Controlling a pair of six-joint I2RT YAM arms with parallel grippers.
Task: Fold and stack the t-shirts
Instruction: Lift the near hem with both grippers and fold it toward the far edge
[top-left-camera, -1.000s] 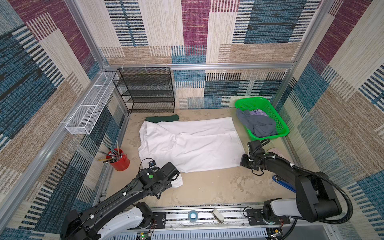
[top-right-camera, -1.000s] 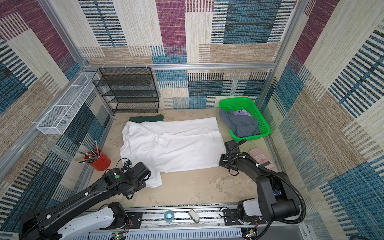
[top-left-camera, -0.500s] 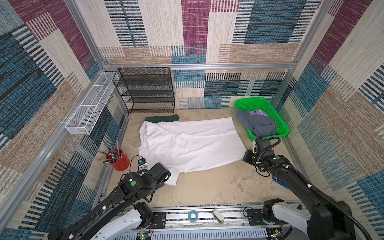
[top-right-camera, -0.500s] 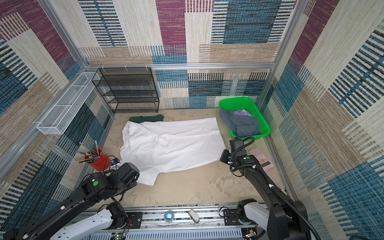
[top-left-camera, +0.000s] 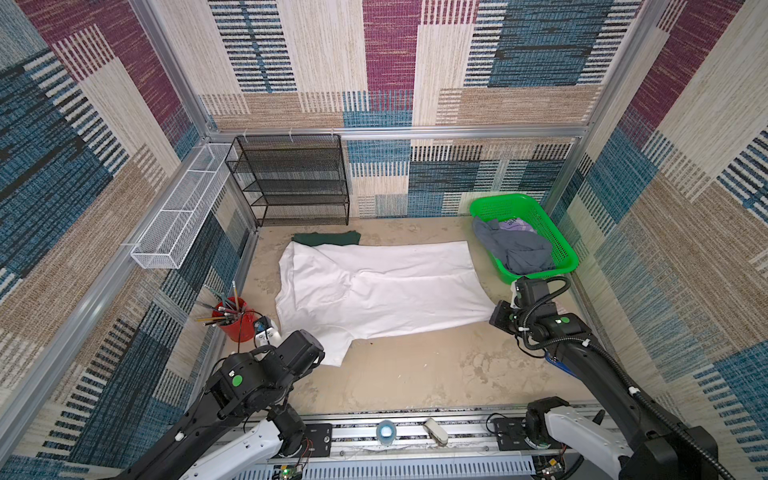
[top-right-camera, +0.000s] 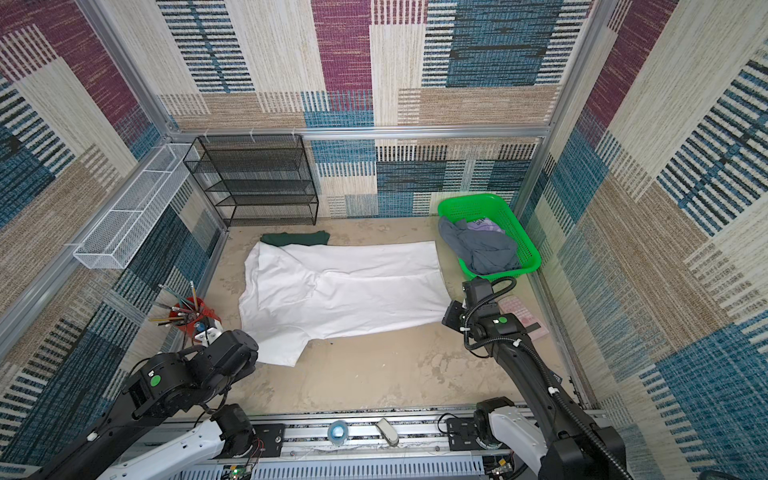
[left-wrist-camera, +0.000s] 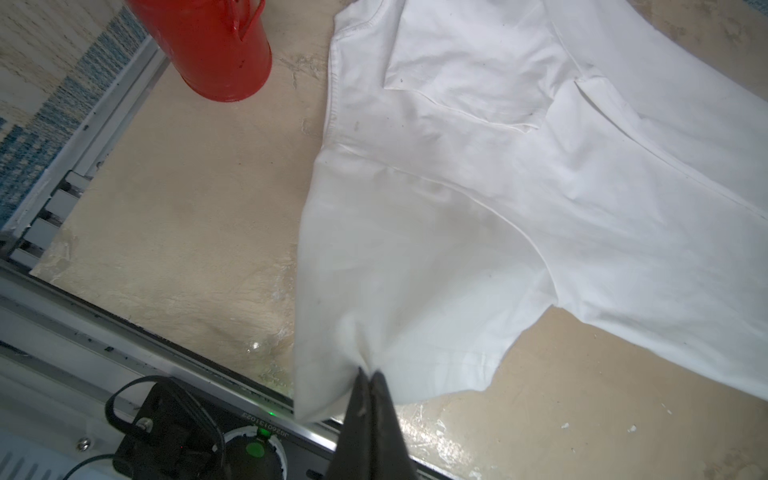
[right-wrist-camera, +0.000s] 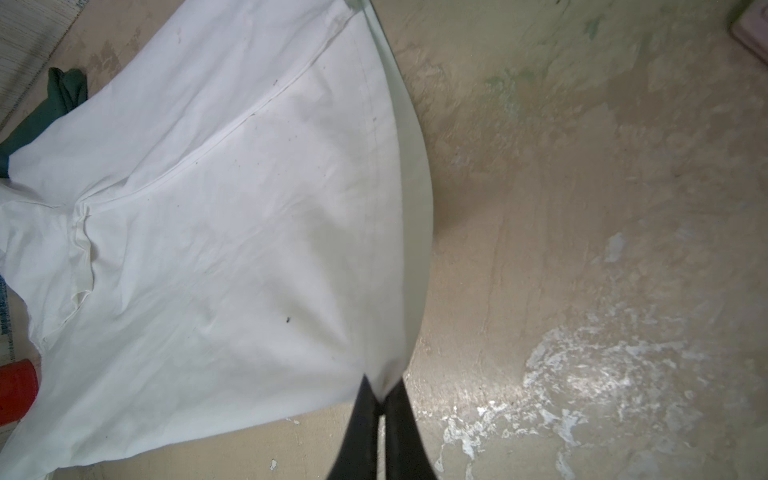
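Note:
I should use my right gripper to carry the t-shirt's lifted corner outward onto the hem's middle (top-left-camera: 475, 273) (right-wrist-camera: 348, 25) and let it go, because the near side of the t-shirt is still unfolded.
A large white t-shirt (top-left-camera: 382, 291) (top-right-camera: 345, 291) lies spread across the table in both top views. My left gripper (left-wrist-camera: 371, 374) is shut on its near-left sleeve (left-wrist-camera: 395, 332), and the cloth bunches at the tips. My right gripper (right-wrist-camera: 380, 388) is shut on the near-right hem corner (right-wrist-camera: 386, 365), which is lifted off the table. Both sets of tips are hidden under the wrists in the top views. A dark green t-shirt (top-left-camera: 326, 238) (right-wrist-camera: 62, 91) lies at the back, partly under the white one. A grey t-shirt (top-left-camera: 515, 249) with a lilac patch (top-left-camera: 513, 224) sits crumpled in the green basket (top-left-camera: 540, 274).
A red cup (top-left-camera: 232, 320) (left-wrist-camera: 216, 50) full of pencils stands by the left wall, close to my left arm (top-left-camera: 257, 374). A black mesh shelf (top-left-camera: 291, 183) is at the back and a white wire tray (top-left-camera: 183, 208) on the left wall. A pink flat object (top-right-camera: 523, 316) lies beside my right arm.
My left gripper has moved left, drawing the sleeve out with it. My right arm has straightened up from its low pose, holding the hem corner off the table.

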